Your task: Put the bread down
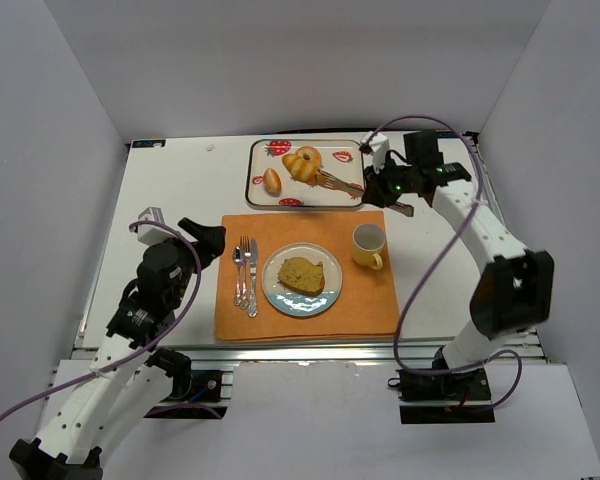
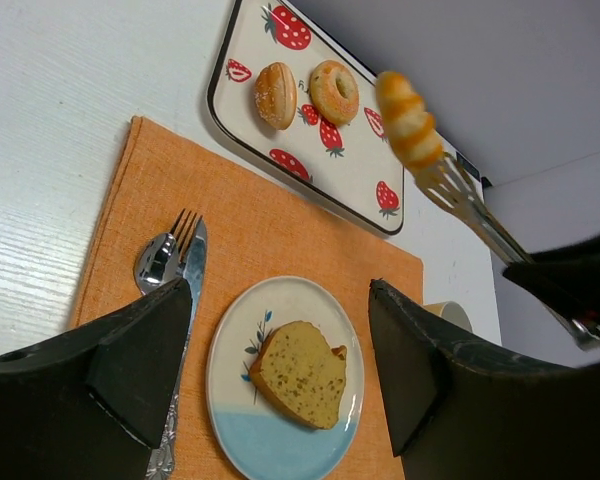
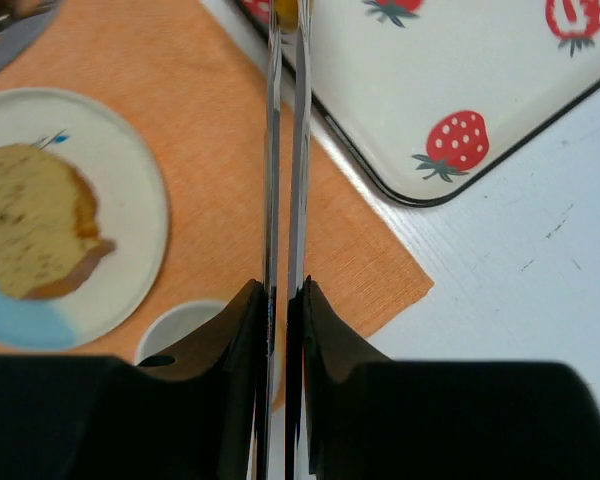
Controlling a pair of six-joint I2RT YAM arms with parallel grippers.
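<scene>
My right gripper should move back and down toward the plate's far part (image 1: 305, 252) (image 3: 122, 148) and let go of the bread between the tongs' tips. The plate is below it and farther back.
A twisted golden bread roll (image 2: 408, 120) hangs in the tips of metal tongs (image 2: 480, 215), above the strawberry-print tray (image 1: 255, 190). My right gripper (image 1: 388, 186) is shut on the tongs' handles, and in its wrist view the two blades (image 3: 285, 150) are pressed nearly together between the fingers (image 3: 240, 330). On the tray lie a round roll (image 2: 276, 95) and a ring-shaped bread (image 2: 334, 91). My left gripper (image 2: 280, 290) stands open and holds nothing, above the left part of the orange placemat (image 1: 230, 320). It is apart from the bread.
The placemat carries a white-and-blue plate (image 1: 272, 285) with a slice of cake (image 1: 302, 274). A yellow mug (image 1: 369, 243) stands to the plate's right. A fork, knife and spoon (image 1: 245, 272) lie to its left. White walls enclose the table on three sides.
</scene>
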